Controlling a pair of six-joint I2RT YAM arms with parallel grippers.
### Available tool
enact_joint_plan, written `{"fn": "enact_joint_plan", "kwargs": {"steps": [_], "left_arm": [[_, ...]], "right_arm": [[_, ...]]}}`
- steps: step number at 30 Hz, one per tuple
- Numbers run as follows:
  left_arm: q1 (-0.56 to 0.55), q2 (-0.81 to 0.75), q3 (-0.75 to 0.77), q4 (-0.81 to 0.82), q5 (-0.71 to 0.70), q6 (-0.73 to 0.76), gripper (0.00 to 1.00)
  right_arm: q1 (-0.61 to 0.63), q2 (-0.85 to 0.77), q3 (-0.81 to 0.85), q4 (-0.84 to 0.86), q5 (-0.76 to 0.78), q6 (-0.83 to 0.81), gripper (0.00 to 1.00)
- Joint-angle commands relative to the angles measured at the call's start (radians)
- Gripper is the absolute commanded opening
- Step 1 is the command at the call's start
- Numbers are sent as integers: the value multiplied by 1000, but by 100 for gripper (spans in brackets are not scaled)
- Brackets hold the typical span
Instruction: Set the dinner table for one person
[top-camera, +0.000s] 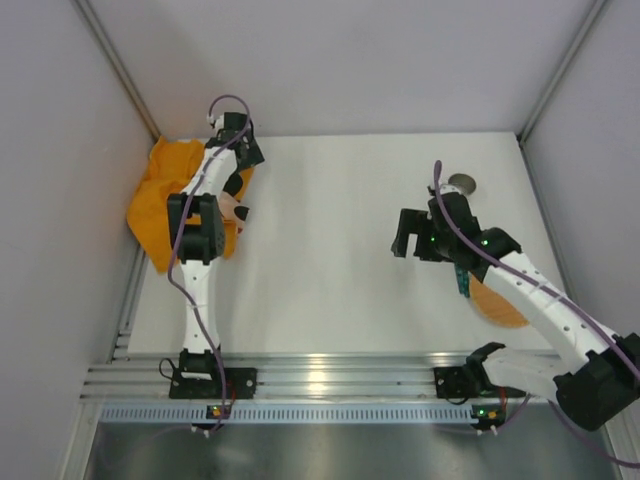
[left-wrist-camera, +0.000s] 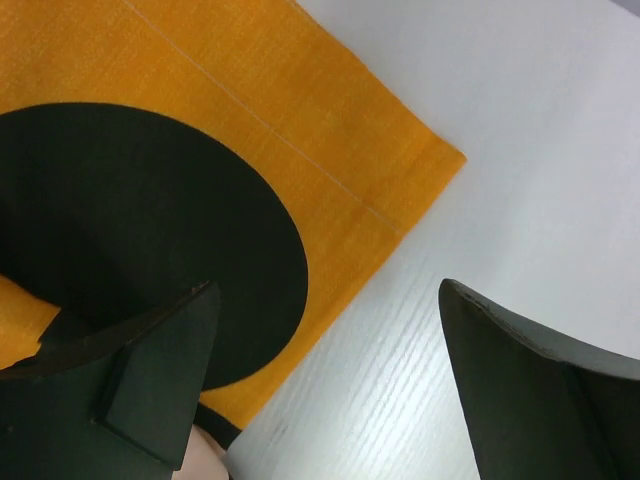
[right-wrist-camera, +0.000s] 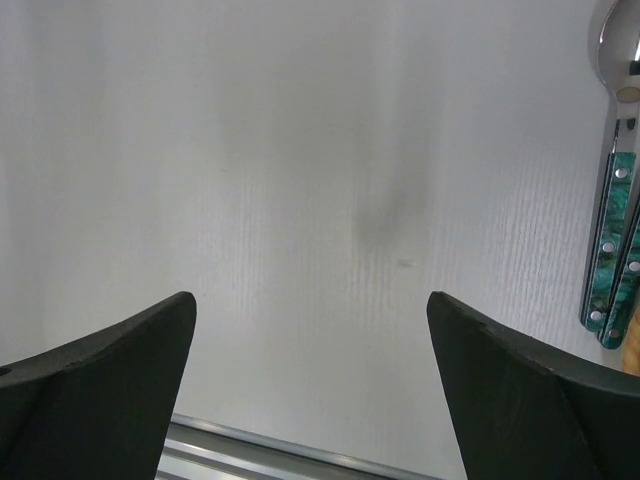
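Observation:
I will move my left gripper further down onto the cloth's black circle to close, because one finger of the gripper is hanging over bare table.
The white dinner table (top-camera: 340, 230) fills the top view. An orange cloth (top-camera: 165, 195) with a black Mickey Mouse print lies crumpled at its far left. My left gripper (top-camera: 239, 169) is open and empty, low over the cloth's right edge. In the left wrist view (left-wrist-camera: 328, 300) one finger is over the cloth's black circle (left-wrist-camera: 130, 220) and the other over bare table. My right gripper (top-camera: 404, 238) is open and empty above bare table right of centre (right-wrist-camera: 312, 300). Teal-handled cutlery (right-wrist-camera: 612, 250) lies just to its right.
An orange plate (top-camera: 500, 306) lies at the near right, partly under my right arm, with the teal cutlery (top-camera: 462, 281) at its left edge. A small round grey cup (top-camera: 462, 183) stands at the far right. An aluminium rail (top-camera: 330, 375) runs along the near edge. Walls enclose three sides.

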Motion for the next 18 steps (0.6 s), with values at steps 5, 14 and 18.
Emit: {"fn": "enact_joint_plan", "kwargs": {"steps": [5,14,18], "left_arm": [[50,87,100,18,96,53,95],[50,151,80,-9,148,46,87],[63,182,97,-32,199,29,62]], "right_arm": [[6,118,102,-6,5,-15,100],[6,210,154,-2,-4,-35,100],[6,223,157,-3,-5,-46,100]]}}
